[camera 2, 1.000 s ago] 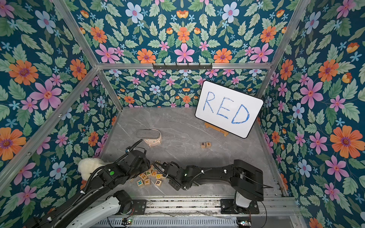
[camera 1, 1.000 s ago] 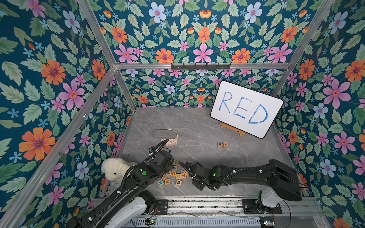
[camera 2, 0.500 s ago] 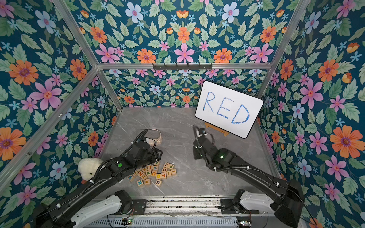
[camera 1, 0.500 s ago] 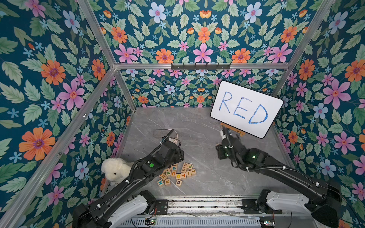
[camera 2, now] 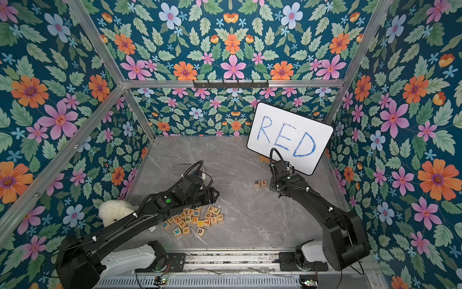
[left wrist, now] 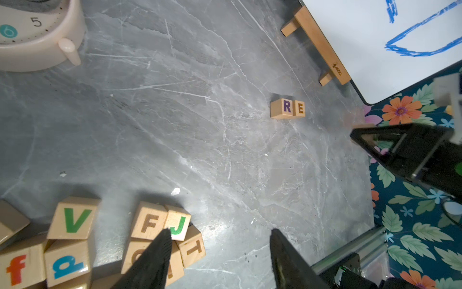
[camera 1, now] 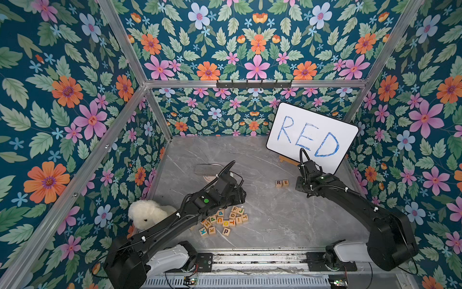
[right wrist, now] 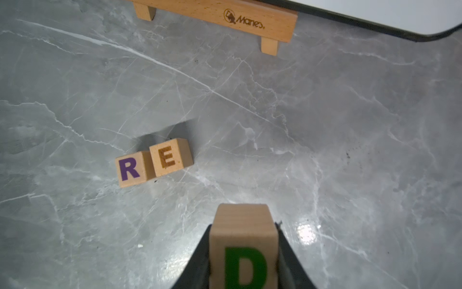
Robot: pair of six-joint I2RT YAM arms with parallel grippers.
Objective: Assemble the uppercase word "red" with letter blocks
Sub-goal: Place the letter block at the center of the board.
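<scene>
I will next lower the D in my right gripper toward the R and E to let it go onto bare floor (right wrist: 208, 155) beside the E (camera 1: 291, 183), because RED is still missing its last letter.
Two letter blocks, the purple R (right wrist: 128, 170) and the orange E (right wrist: 167, 157), stand touching side by side on the grey marble floor, seen in both top views as R (camera 1: 279, 183) and E (camera 2: 263, 183). My right gripper (right wrist: 243, 226) is shut on the green D block (right wrist: 243, 240), held above the floor just right of the E. In a top view the right gripper (camera 1: 300, 186) hides the D. My left gripper (left wrist: 220, 231) is open and holds nothing, hovering by the far edge of the loose pile of letter blocks (camera 1: 225, 220), over F and J (left wrist: 178, 225).
A white board (camera 1: 312, 137) with blue "RED" leans on a wooden stand (right wrist: 220, 17) at the back right. A cream timer (left wrist: 37, 37) lies at the back left, and a white plush toy (camera 1: 147, 215) sits by the left wall.
My right arm has swung from the pile to the right of the R and E, carrying the D. My left gripper has drawn back from the pile.
</scene>
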